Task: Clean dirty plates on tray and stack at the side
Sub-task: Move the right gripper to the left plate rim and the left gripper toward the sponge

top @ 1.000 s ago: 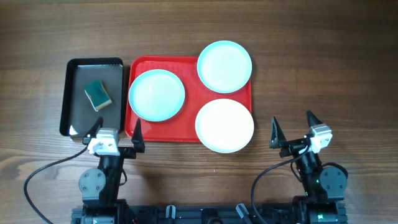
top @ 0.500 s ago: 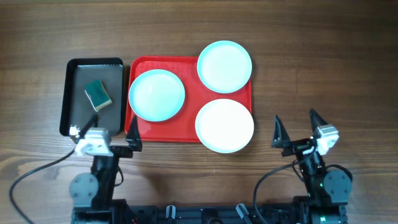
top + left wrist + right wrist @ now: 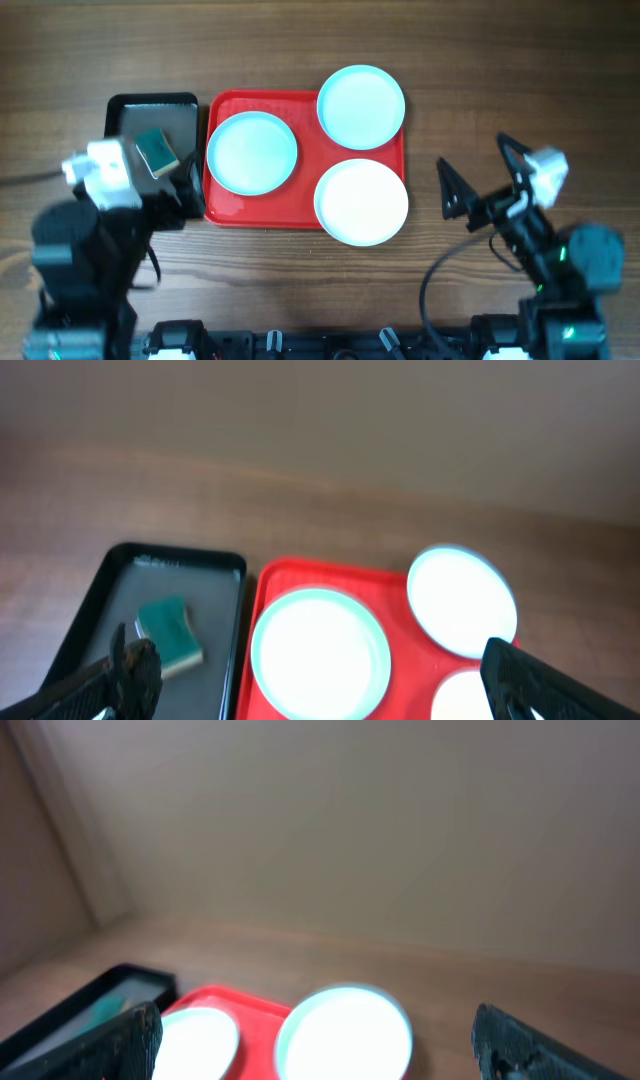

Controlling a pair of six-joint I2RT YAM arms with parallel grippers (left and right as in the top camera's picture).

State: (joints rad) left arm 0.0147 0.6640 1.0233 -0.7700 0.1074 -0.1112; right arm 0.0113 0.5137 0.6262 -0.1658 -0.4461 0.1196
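The right gripper swings across the red tray [image 3: 305, 110] next. It tilts down onto the sponge-side plate's inner rim, where the bare gap leaves room for a finger.
Three pale mint plates lie on the red tray [image 3: 305, 110]: one at the left [image 3: 252, 152], one at the far right corner overhanging the rim [image 3: 361, 106], one at the near right [image 3: 361, 201]. My left gripper [image 3: 165, 195] is open and empty, raised over the near end of the black tray, left of the red tray. My right gripper [image 3: 482, 185] is open and empty, raised above the table right of the tray. In the left wrist view the open jaws [image 3: 330, 680] frame the left plate [image 3: 320, 650]. In the right wrist view the open jaws [image 3: 325, 1045] frame the far plate [image 3: 345, 1025].
A black tray [image 3: 150, 105] lies left of the red tray and holds a green sponge [image 3: 155, 150]; my left arm covers its near part. The sponge also shows in the left wrist view [image 3: 170, 632]. Bare wooden table lies beyond and right of the trays.
Both arms have lifted from their low poses at the table's front edge. The left one rose and shifted left; the right one rose mostly straight up. The plates have not moved.
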